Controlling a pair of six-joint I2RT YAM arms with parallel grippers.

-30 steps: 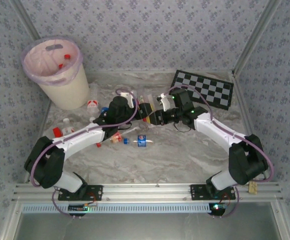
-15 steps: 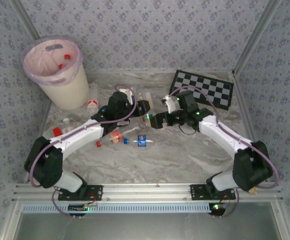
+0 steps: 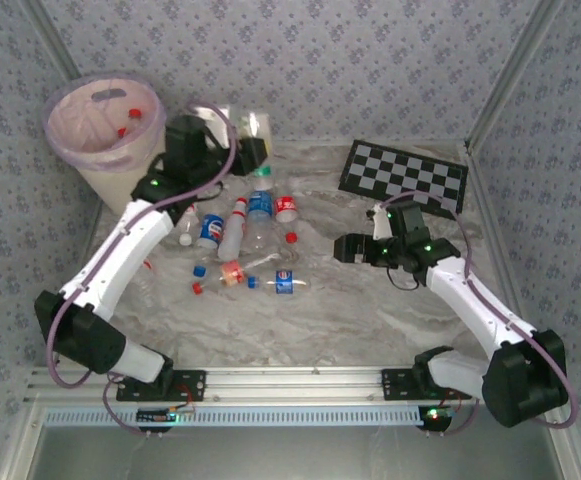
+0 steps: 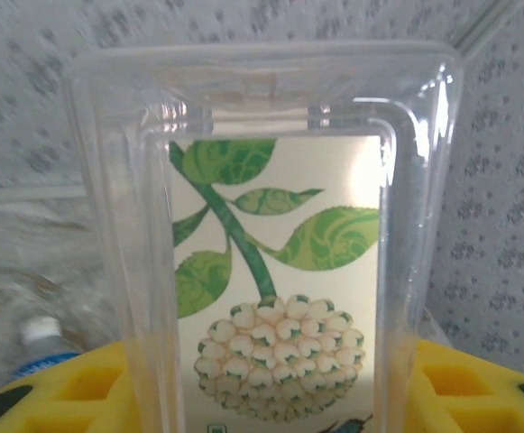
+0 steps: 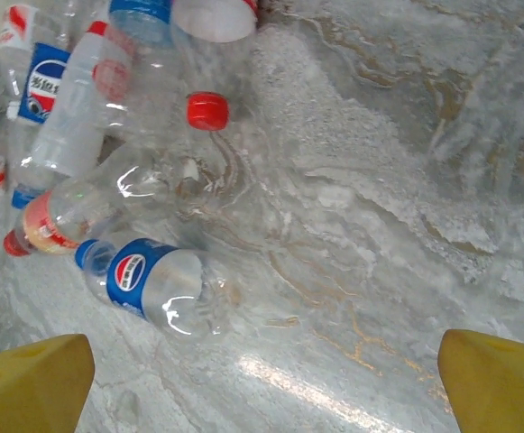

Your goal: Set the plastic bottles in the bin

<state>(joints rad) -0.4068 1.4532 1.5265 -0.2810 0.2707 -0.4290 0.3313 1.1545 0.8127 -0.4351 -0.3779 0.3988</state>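
Observation:
I need to move my left gripper across over the pink-lined opening (image 3: 103, 122), lower it inside and let go of the bottle, because the bin is open and has room among its red-capped bottles.
My left gripper (image 3: 252, 148) is raised beside the bin (image 3: 138, 185), shut on a clear square plastic bottle (image 3: 261, 126) with a cream label showing green leaves. In the left wrist view that bottle (image 4: 271, 271) stands upright between my yellow fingers (image 4: 50, 388). The cream bin has a pink bag over its rim and holds red-capped bottles (image 3: 123, 131). Several bottles (image 3: 238, 222) lie in a loose cluster mid-table. My right gripper (image 3: 346, 248) is open, low over bare table right of the cluster. Its wrist view shows a blue-label bottle (image 5: 153, 284) ahead of the open right gripper (image 5: 266, 379).
A black-and-white checkerboard (image 3: 405, 178) lies at the back right. Red and blue caps (image 3: 198, 287) are on the bottles near the front of the cluster. More bottles (image 3: 183, 225) lie by the bin's foot. Patterned walls close in the back and sides.
My left arm has lifted from the table's middle up and back-left toward the bin, carrying the square bottle. My right gripper has pulled away to the right and lower.

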